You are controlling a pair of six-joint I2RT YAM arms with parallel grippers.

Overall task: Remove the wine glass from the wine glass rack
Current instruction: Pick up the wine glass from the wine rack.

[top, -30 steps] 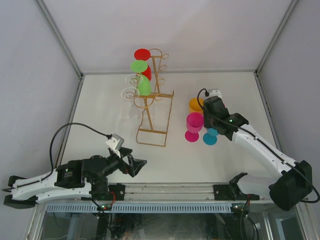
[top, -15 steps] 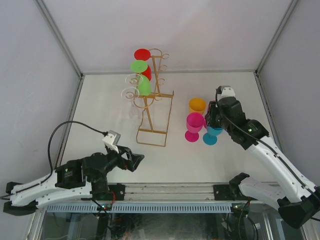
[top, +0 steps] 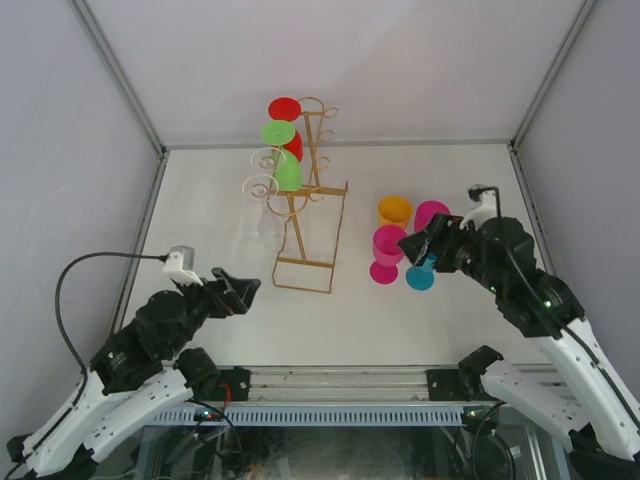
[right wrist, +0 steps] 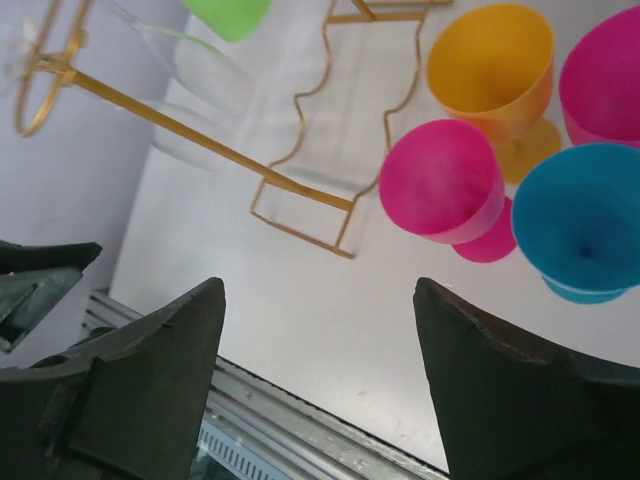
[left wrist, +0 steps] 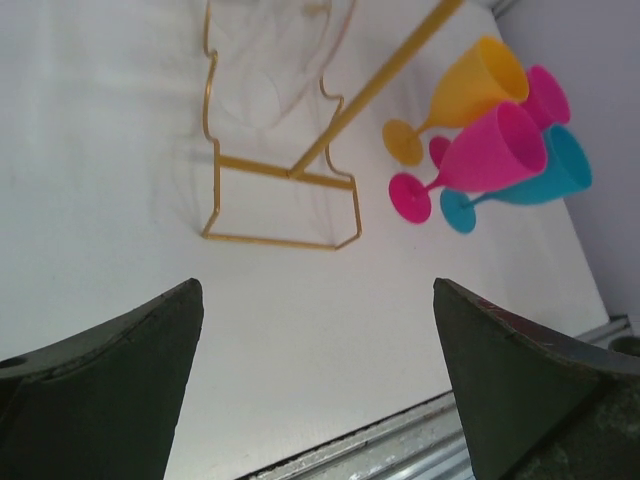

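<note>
My left gripper is open and will move outward and upward to the foot of the nearest clear glass [top: 260,188], since that glass hangs at the near end of the row.
The gold wine glass rack [top: 305,215] stands at the table's back middle. A red wine glass [top: 285,108], a green one [top: 278,133] and clear ones [top: 262,185] hang on its left side. To its right, an orange glass [top: 394,211], two pink glasses [top: 388,245] and a blue glass [top: 421,275] stand upright on the table. My right gripper [top: 418,246] hovers open over the blue glass [right wrist: 580,215] with nothing between its fingers. My left gripper [top: 238,290] is open and empty, near-left of the rack base [left wrist: 280,180].
Grey walls and metal frame posts [top: 120,80] close in the white table. A metal rail [top: 330,380] runs along the near edge between the two arm bases.
My right gripper has opened and pulled up and back to the right, away from the cluster of glasses, uncovering the rear pink glass. My left arm has lifted and swung left.
</note>
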